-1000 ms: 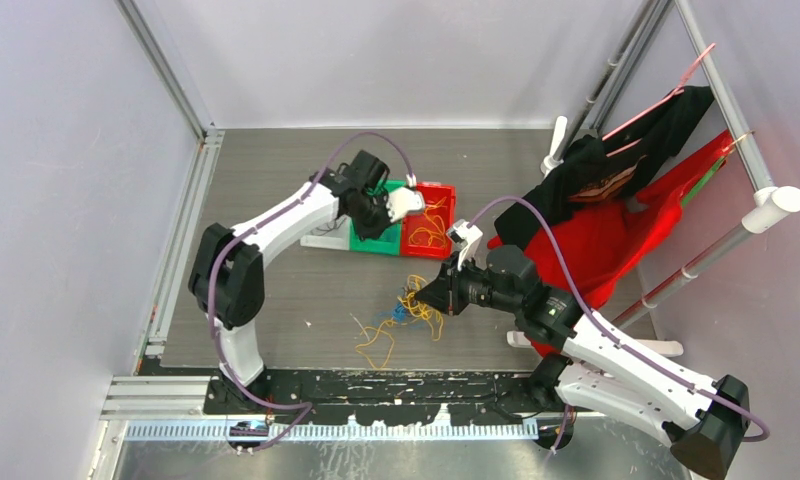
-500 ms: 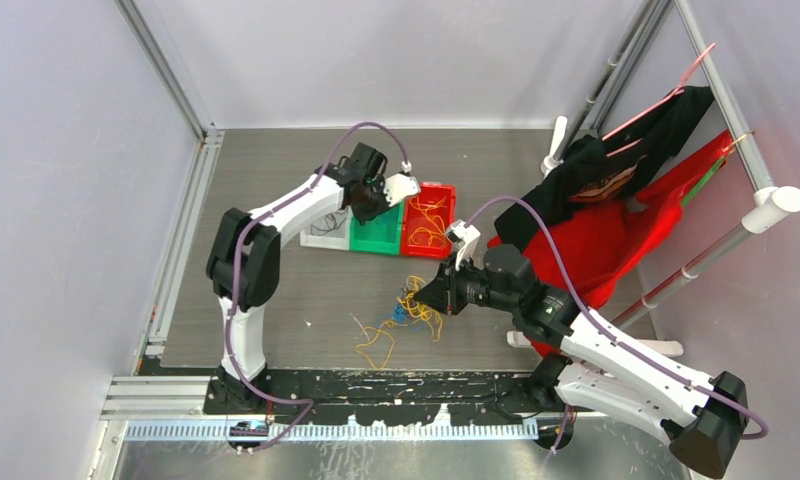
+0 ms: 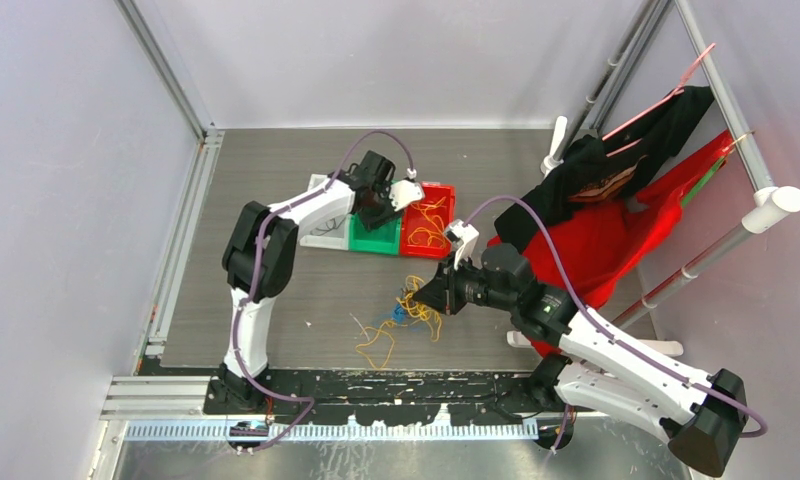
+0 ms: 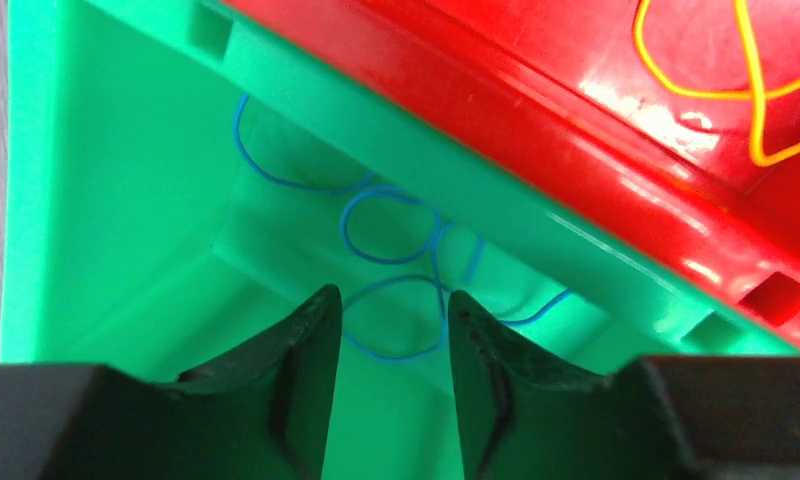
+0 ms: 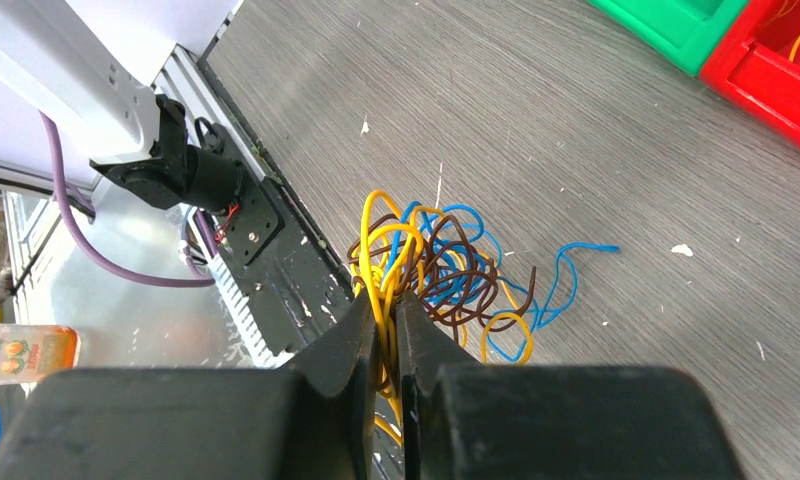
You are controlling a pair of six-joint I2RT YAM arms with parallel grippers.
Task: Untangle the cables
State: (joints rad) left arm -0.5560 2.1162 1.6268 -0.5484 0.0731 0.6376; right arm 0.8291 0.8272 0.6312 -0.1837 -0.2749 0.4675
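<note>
A blue cable's end sticks out of the tangle, and next I will lift my left gripper back and to the left in the top view onto it.
A tangle of yellow, blue and brown cables [image 5: 446,265] hangs from my right gripper above the grey table, in front of the bins [image 3: 416,305]. My right gripper [image 5: 381,300] is shut on several yellow strands at the tangle's near side [image 3: 423,297]. My left gripper [image 4: 391,295] hangs open inside the green bin [image 4: 126,180], nothing between its fingers [image 3: 381,212]. Loose blue cables [image 4: 386,225] lie curled on that bin's floor just beyond the fingertips. The red bin [image 4: 596,90] beside it holds yellow cables [image 4: 746,80].
Three bins stand side by side: white [image 3: 321,237], green [image 3: 374,240], red [image 3: 428,228]. Loose yellow cables [image 3: 376,342] lie near the table's front edge. Red and black clothes [image 3: 616,215] hang off a rack at the right, close behind my right arm.
My left gripper has opened over the green bin, and its elbow has swung to the right. The right gripper and the tangle have stayed put.
</note>
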